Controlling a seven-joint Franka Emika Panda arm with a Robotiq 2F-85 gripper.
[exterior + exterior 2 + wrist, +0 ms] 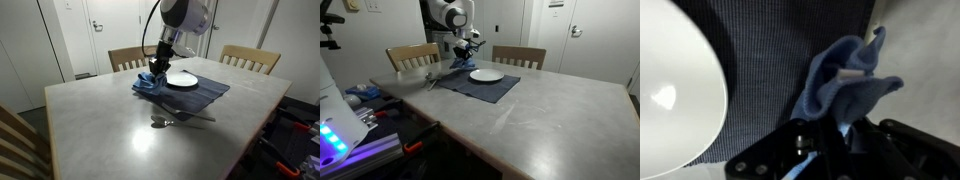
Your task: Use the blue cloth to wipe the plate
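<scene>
My gripper will next lower the blue cloth, which hangs only a little above the placemat's edge [149, 89] [838, 92] beside the white plate, down there and then open.
A blue cloth [148, 82] hangs bunched from my gripper [156, 68], which is shut on it just above the dark placemat [205, 93]. A white plate [181, 79] sits on the placemat right beside the cloth. In the wrist view the cloth [840, 82] is pinched between my fingers [835, 125], with the plate [675, 85] at the left and the placemat [770, 50] below. In an exterior view the cloth [463, 62] dangles next to the plate [486, 75].
A metal spoon [175, 120] lies on the grey table [110, 130] in front of the placemat. Two wooden chairs [250, 58] stand behind the table. A third chair [15, 140] is at the near corner. Equipment [340, 130] sits beside the table.
</scene>
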